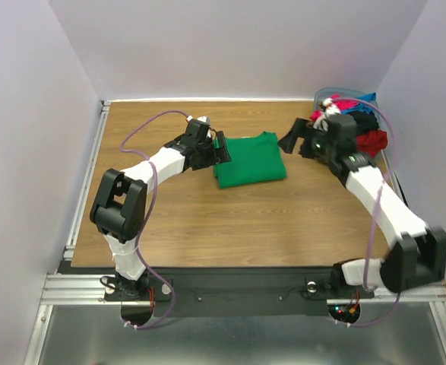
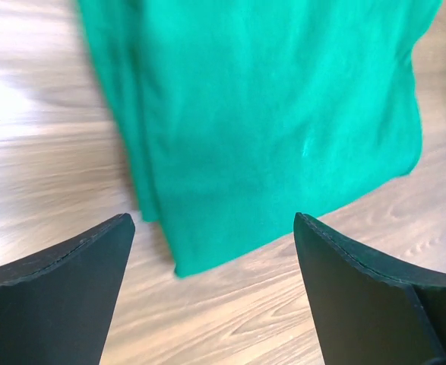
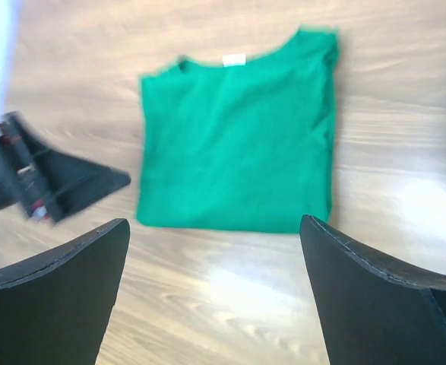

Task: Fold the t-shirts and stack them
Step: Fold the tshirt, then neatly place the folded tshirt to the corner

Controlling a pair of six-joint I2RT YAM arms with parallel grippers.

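My left gripper lowers toward the left in the wrist view next, fingers astride the shirt's layered side edge (image 2: 122,99), since the folded layers show together there.
A bright green t-shirt (image 1: 251,160) lies folded into a rectangle on the wooden table (image 1: 230,220), also seen in the left wrist view (image 2: 268,114) and the right wrist view (image 3: 238,137). My left gripper (image 1: 223,147) is open and empty, its fingers (image 2: 63,289) apart above the shirt's left edge. My right gripper (image 1: 291,139) is open and empty just right of the shirt, fingers (image 3: 374,289) spread wide. More t-shirts, pink-red, blue, black and red (image 1: 371,141), are piled at the back right.
A grey-blue plastic bin (image 1: 336,95) holds the pile of shirts in the back right corner. White walls enclose the table on three sides. The left gripper's finger (image 3: 71,186) shows at the left of the right wrist view.
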